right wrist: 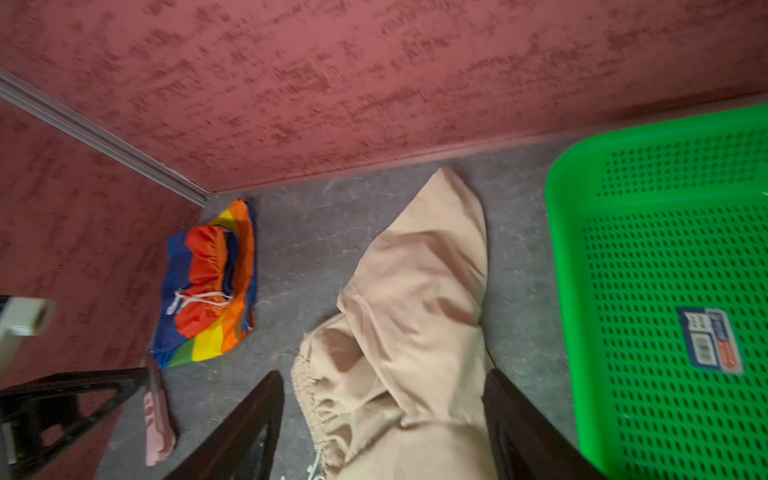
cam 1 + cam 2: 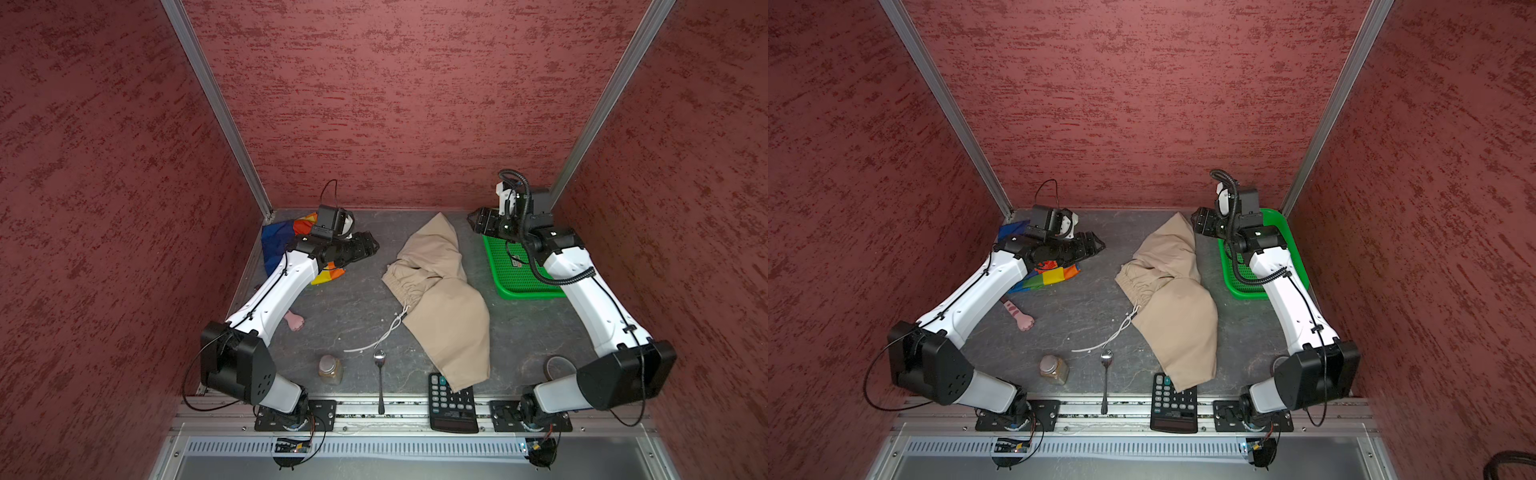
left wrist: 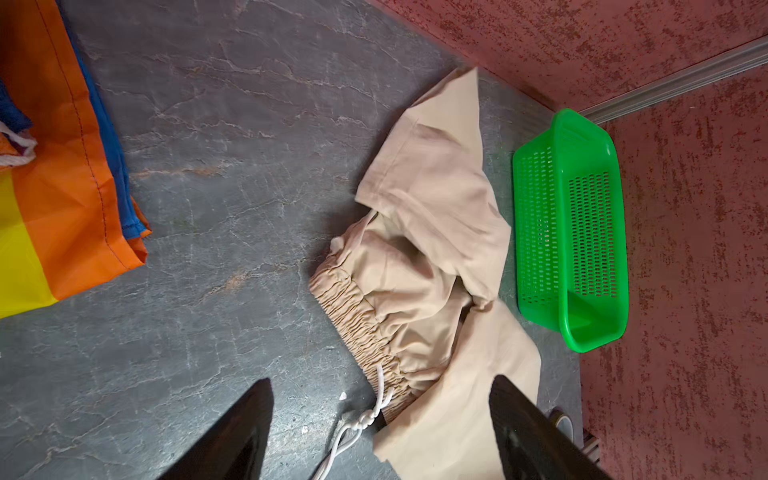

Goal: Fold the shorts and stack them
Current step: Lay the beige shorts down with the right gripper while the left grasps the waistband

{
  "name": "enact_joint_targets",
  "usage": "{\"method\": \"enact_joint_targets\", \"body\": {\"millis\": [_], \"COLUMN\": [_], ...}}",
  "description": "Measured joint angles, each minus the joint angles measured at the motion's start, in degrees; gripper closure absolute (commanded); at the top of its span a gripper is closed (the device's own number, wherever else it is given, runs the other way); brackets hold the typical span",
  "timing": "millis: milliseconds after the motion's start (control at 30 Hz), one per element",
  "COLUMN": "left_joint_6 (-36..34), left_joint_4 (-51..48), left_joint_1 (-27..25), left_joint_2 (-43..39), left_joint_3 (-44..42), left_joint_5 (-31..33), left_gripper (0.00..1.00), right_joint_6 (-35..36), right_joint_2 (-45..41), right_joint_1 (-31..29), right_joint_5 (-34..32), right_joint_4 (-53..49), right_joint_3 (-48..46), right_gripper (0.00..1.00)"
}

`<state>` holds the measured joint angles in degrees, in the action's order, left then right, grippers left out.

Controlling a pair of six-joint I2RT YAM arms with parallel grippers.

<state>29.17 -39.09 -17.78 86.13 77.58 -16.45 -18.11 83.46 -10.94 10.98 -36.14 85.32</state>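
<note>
Next I need to bring my left gripper down and toward the middle of the table onto the waistband's far end [image 2: 391,279] [image 3: 333,289], since that end lies below it, uncovered by either leg.
The beige shorts [image 2: 440,299] [image 2: 1171,299] lie crumpled in mid-table, one leg pointing to the back wall, the other toward the front. Their white drawstring [image 2: 386,332] trails out to the left. The rainbow-striped shorts [image 2: 278,245] [image 2: 1054,276] lie bunched in the back left corner, partly under my left arm. My left gripper [image 2: 372,245] [image 3: 380,380] hangs open between the two pairs, holding nothing. My right gripper [image 2: 471,222] [image 1: 383,373] is open too, in the air just right of the beige shorts' [image 1: 415,311] back leg, empty. The gathered waistband [image 3: 357,316] shows in the left wrist view.
A green perforated basket [image 2: 519,274] [image 1: 665,291] stands at the back right under my right arm. Along the front sit a jar [image 2: 331,369], a spoon [image 2: 380,382], a calculator [image 2: 453,403] and a tape roll [image 2: 557,365]. A pink paw toy [image 2: 295,321] lies by my left arm. Red walls close in on three sides.
</note>
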Motion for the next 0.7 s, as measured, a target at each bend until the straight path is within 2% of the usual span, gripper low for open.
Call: {"method": "enact_joint_targets", "body": {"millis": [167, 367, 567, 667, 700], "left_joint_6": [0.37, 1.11, 1.9, 2.12, 2.21], "left_joint_4": [1.18, 4.5, 6.78, 7.19, 7.48], "left_joint_1": [-1.29, -5.11, -7.96, -8.66, -8.81], "left_joint_2": [3.39, 14.4, 23.56, 26.12, 26.62], "left_joint_3": [-2.34, -3.98, -2.12, -0.61, -0.28], "left_joint_5": [-0.13, -0.22, 0.24, 1.46, 2.08], "left_gripper": [0.19, 0.21, 0.23, 0.28, 0.36], "right_joint_6": [0.79, 1.22, 1.07, 1.07, 1.07], "right_joint_2": [-0.24, 1.62, 2.47, 2.47, 2.49], "right_joint_1": [-1.03, -4.07, -4.35, -4.33, -4.35], "right_joint_5": [-0.07, 0.92, 1.97, 1.95, 1.95], "right_joint_4": [1.2, 2.14, 3.08, 3.78, 3.82], "right_joint_3": [-3.93, -6.84, -8.41, -8.41, -8.41], "right_gripper": [0.27, 0.28, 0.28, 0.28, 0.27]}}
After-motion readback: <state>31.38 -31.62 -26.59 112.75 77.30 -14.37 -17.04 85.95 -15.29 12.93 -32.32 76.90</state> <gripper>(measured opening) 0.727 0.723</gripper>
